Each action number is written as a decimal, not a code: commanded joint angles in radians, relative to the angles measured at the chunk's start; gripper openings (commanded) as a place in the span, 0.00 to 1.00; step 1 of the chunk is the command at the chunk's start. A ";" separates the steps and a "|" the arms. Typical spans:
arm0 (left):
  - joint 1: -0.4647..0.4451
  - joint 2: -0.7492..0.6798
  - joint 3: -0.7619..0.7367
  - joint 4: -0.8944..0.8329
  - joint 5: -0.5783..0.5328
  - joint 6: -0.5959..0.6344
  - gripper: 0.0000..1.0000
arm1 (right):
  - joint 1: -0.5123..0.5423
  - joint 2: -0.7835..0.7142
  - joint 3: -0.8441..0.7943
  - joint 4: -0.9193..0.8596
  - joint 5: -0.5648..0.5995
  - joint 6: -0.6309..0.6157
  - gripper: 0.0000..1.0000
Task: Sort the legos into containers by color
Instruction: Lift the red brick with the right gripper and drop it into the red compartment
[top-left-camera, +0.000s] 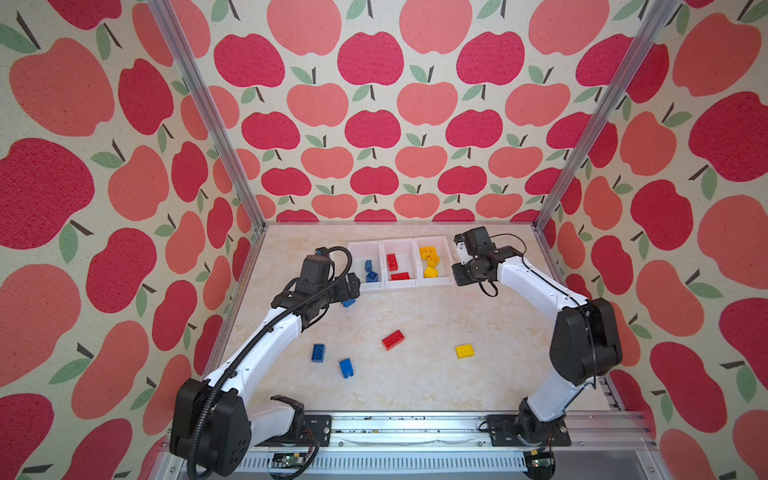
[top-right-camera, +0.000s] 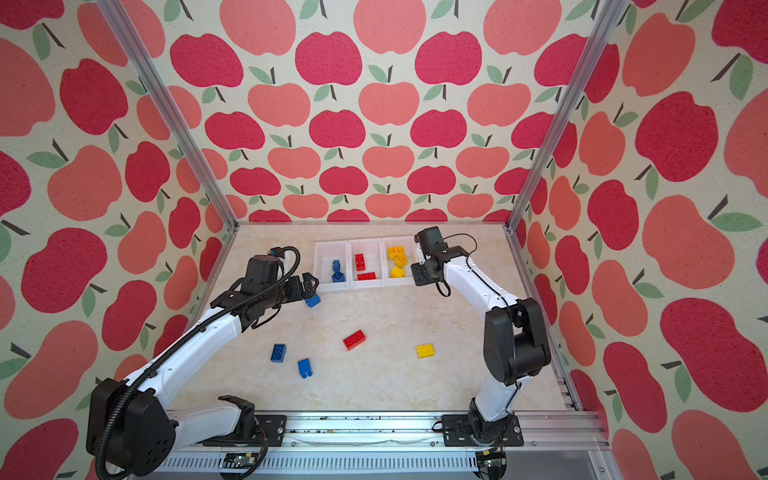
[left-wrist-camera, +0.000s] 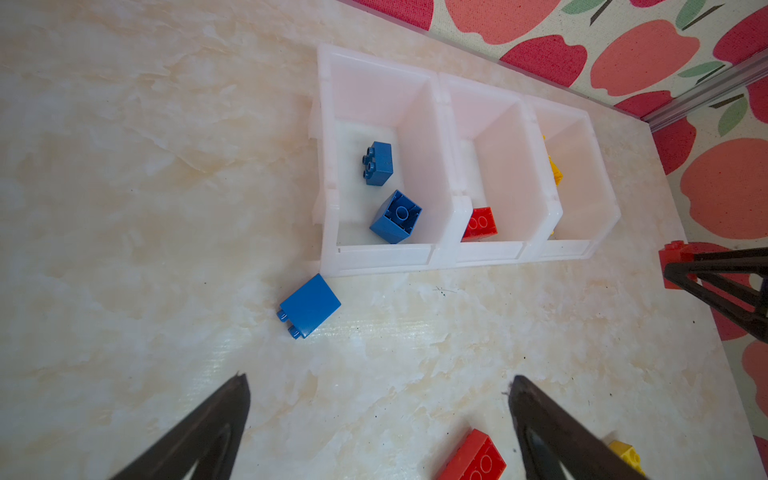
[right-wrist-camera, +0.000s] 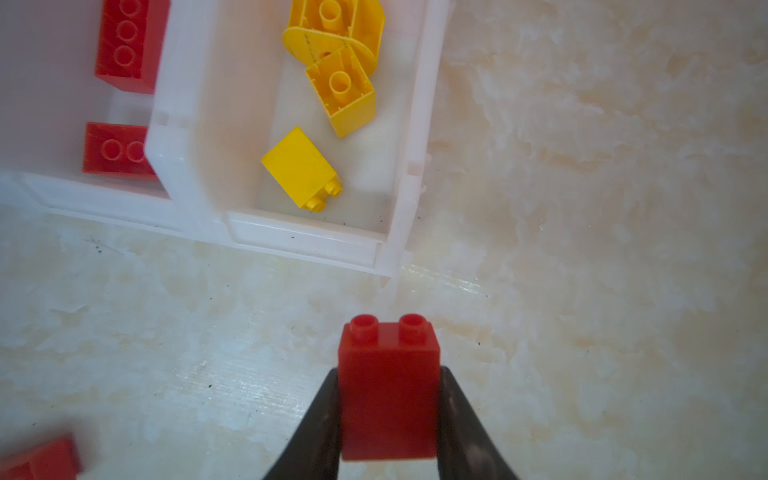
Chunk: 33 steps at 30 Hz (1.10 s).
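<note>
Red legos are in the middle bin. My right gripper will next carry the small red brick (right-wrist-camera: 388, 395) outward past the yellow bin and over the middle bin (right-wrist-camera: 136, 104), and let go of it there.
Three joined white containers (top-left-camera: 365, 244) stand at the back of the table. They hold blue legos (top-left-camera: 370, 272), red legos (top-left-camera: 392, 262) and yellow legos (top-left-camera: 430, 259), from left to right. My right gripper (right-wrist-camera: 389, 371) is shut on a small red brick (right-wrist-camera: 388, 395), high above the table in front of the yellow bin's corner (right-wrist-camera: 390, 249). My left gripper (left-wrist-camera: 380, 377) is open and holds nothing. A blue brick (left-wrist-camera: 309, 306) lies on its side ahead of it, just outside the blue bin's front wall (left-wrist-camera: 374, 259).
Loose on the table nearer the front lie two blue bricks (top-left-camera: 318, 353) (top-left-camera: 345, 368), a red oblong brick (top-left-camera: 393, 339) and a yellow brick (top-left-camera: 464, 350). Apple-patterned walls and metal posts (top-left-camera: 540, 224) enclose the table on three sides.
</note>
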 joint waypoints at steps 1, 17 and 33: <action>0.007 -0.024 -0.019 0.024 0.015 -0.015 1.00 | 0.063 0.012 0.065 -0.043 0.011 0.036 0.29; 0.036 -0.091 -0.072 0.015 0.031 -0.021 1.00 | 0.239 0.305 0.435 -0.046 0.036 0.040 0.28; 0.049 -0.110 -0.063 -0.016 0.028 -0.013 1.00 | 0.235 0.645 0.760 -0.060 0.150 0.041 0.28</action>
